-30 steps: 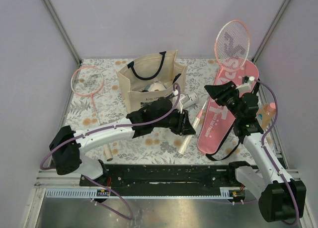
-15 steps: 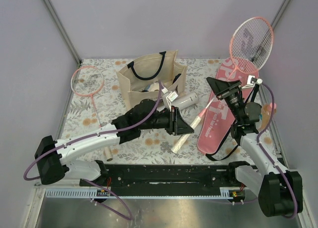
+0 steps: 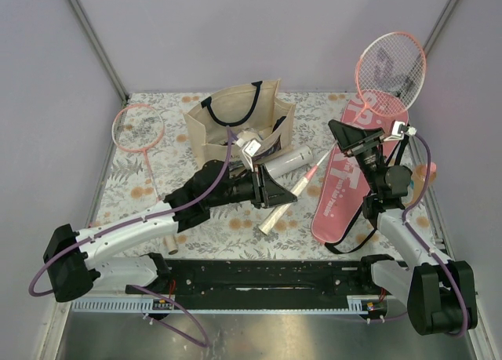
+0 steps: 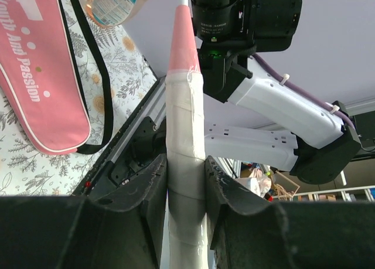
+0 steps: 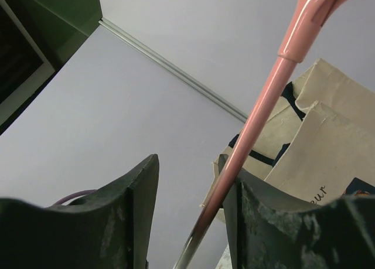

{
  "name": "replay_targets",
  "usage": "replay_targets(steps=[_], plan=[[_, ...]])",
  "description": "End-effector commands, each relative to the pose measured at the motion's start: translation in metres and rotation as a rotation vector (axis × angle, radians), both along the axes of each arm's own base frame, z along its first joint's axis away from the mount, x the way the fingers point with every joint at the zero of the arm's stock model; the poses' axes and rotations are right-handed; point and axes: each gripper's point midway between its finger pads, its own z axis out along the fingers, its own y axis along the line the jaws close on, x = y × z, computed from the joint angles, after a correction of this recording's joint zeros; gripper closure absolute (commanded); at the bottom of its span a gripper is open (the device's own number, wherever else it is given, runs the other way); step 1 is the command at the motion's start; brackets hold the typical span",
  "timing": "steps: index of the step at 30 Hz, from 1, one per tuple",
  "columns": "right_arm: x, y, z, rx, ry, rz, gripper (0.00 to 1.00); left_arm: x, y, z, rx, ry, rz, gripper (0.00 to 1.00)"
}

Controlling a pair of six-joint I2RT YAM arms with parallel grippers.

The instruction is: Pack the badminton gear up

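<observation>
The racket's pink stem is leaning on one finger, so the robot's right gripper needs to stay almost where it is and bring its fingers together to close the gap on the stem.
A pink-framed racket [image 3: 391,66] slants up from the table, its head raised over the back right corner. My left gripper [image 3: 271,189] is shut on its white handle [image 4: 184,122]. My right gripper [image 3: 339,132] stands open around the pink shaft [image 5: 263,99]. The shaft leans on one finger and leaves a gap to the other. The pink SPORT cover [image 3: 357,180] lies flat at the right with its black strap [image 4: 105,99]. A second racket [image 3: 137,129] lies at the far left. The white tube [image 3: 286,160] rests by the bag.
A beige tote bag [image 3: 235,121] with black handles stands open at the back centre. A small clear bottle with a pink cap [image 3: 427,172] lies by the right wall, beyond the cover. Walls close off the left, back and right sides.
My left gripper has drawn back to the left with the handle. The racket head has swung to the right and then a little back. The right jaws have spread a little.
</observation>
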Motion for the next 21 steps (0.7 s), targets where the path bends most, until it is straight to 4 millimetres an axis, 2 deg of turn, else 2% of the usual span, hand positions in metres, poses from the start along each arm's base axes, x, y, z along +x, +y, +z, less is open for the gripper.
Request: replay_targets(steps=[1,5,9,13,14,15,16,17,18,20,21], plan=[[-0.005,-0.012,0.026,0.037,-0.097,-0.054,0.41,0.008,0.004,0.035,-0.138,-0.047,0.049,1.0],[-0.005,-0.014,0.024,0.041,-0.09,-0.067,0.34,0.006,0.006,0.04,-0.181,-0.035,0.047,1.0],[0.001,-0.022,0.019,0.055,-0.059,-0.117,0.38,0.004,0.009,0.043,-0.194,-0.038,0.048,1.0],[0.007,-0.029,0.014,0.077,-0.024,-0.159,0.56,0.005,0.011,0.042,-0.2,-0.036,0.062,1.0],[0.008,-0.03,0.014,0.08,-0.022,-0.164,0.63,0.006,0.011,0.041,-0.201,-0.037,0.065,1.0],[0.008,-0.03,0.016,0.079,-0.026,-0.165,0.87,0.006,0.011,0.039,-0.197,-0.036,0.065,1.0],[0.009,-0.027,0.018,0.073,-0.032,-0.153,1.0,0.007,0.01,0.035,-0.187,-0.033,0.067,1.0],[0.01,-0.027,0.021,0.07,-0.038,-0.148,1.0,0.007,0.008,0.032,-0.177,-0.035,0.063,1.0],[0.011,-0.026,0.023,0.074,-0.034,-0.14,1.0,0.008,0.006,0.028,-0.157,-0.042,0.057,0.95],[0.012,-0.024,0.03,0.081,-0.035,-0.122,1.0,0.01,0.004,0.016,-0.09,-0.061,0.054,0.6],[0.016,-0.026,0.027,0.079,0.002,-0.121,1.0,0.011,0.005,0.009,-0.054,-0.084,0.052,0.46]])
